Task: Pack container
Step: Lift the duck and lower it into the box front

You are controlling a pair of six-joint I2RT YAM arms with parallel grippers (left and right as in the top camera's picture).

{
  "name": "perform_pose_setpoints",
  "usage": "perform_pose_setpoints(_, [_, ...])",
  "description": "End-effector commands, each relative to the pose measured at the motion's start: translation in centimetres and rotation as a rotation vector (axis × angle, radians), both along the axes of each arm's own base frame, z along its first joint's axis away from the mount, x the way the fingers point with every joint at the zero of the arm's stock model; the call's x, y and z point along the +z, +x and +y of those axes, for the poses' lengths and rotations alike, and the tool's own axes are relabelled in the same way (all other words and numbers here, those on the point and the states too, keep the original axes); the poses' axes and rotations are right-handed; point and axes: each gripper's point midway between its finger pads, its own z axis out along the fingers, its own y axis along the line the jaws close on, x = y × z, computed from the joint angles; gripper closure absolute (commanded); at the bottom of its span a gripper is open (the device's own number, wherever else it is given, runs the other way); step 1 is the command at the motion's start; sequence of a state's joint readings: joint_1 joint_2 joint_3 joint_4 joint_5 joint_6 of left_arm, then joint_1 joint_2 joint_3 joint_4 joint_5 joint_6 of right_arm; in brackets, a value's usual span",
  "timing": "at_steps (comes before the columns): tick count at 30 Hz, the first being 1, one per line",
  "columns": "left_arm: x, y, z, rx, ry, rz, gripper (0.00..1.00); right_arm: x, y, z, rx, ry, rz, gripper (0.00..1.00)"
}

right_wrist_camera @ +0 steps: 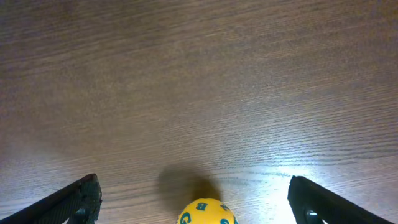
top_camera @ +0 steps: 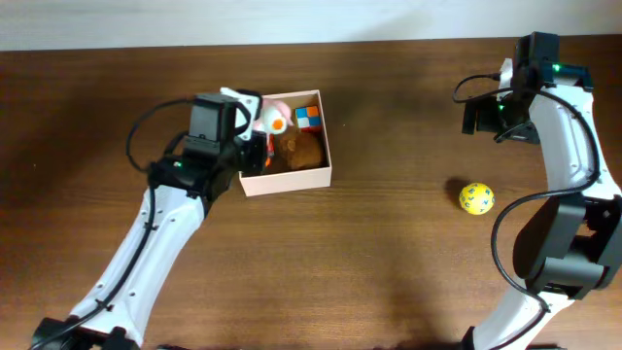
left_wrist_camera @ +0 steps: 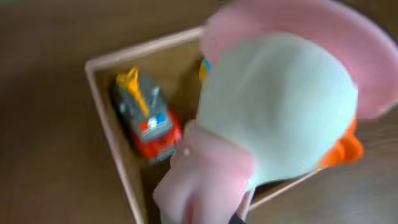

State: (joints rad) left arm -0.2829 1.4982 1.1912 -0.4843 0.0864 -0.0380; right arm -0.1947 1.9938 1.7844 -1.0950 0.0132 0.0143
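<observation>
The pink-and-white plush toy (top_camera: 273, 116) should go down next in my left gripper, from the container's side toward the brown plush. Then my left gripper will open.
The container (top_camera: 288, 181), a shallow white-walled box, sits left of the table's centre. It holds a colour cube (top_camera: 308, 119), a brown plush (top_camera: 304, 149) and a red-and-grey toy truck (left_wrist_camera: 148, 118). My left gripper (top_camera: 255, 128) is over the box's left side, shut on a pink-and-white plush toy with an orange beak (left_wrist_camera: 280, 106). The plush fills the left wrist view and hides the fingers. My right gripper (right_wrist_camera: 193, 185) hangs open over bare table at the far right. A yellow ball with blue-green letters (right_wrist_camera: 206, 214) lies low between its fingers (right_wrist_camera: 81, 199), untouched.
The yellow ball (top_camera: 476, 198) lies alone on the dark wood table, right of centre. The right arm comes up from the bottom edge, right of centre. The left arm (top_camera: 155, 233) reaches in from the lower left.
</observation>
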Motion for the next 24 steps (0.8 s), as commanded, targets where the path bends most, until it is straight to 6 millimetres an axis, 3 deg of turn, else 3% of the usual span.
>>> perform_pose_setpoints(1, [0.2, 1.0, -0.5, -0.082, 0.071, -0.051, 0.98, 1.5, 0.4, 0.2, 0.013, -0.005, -0.04, 0.01])
perform_pose_setpoints(8, [-2.6, 1.9, -0.7, -0.154, 0.146, -0.025, 0.98, 1.5, 0.4, 0.2, 0.013, -0.005, -0.04, 0.01])
perform_pose_setpoints(20, [-5.6, 2.4, -0.9, -0.199, 0.193, 0.018, 0.97, 1.5, 0.4, 0.2, 0.013, -0.005, -0.04, 0.01])
perform_pose_setpoints(24, [-6.0, 2.3, -0.8, -0.2, 0.195, 0.029, 0.92, 1.5, 0.4, 0.2, 0.013, -0.005, -0.04, 0.01])
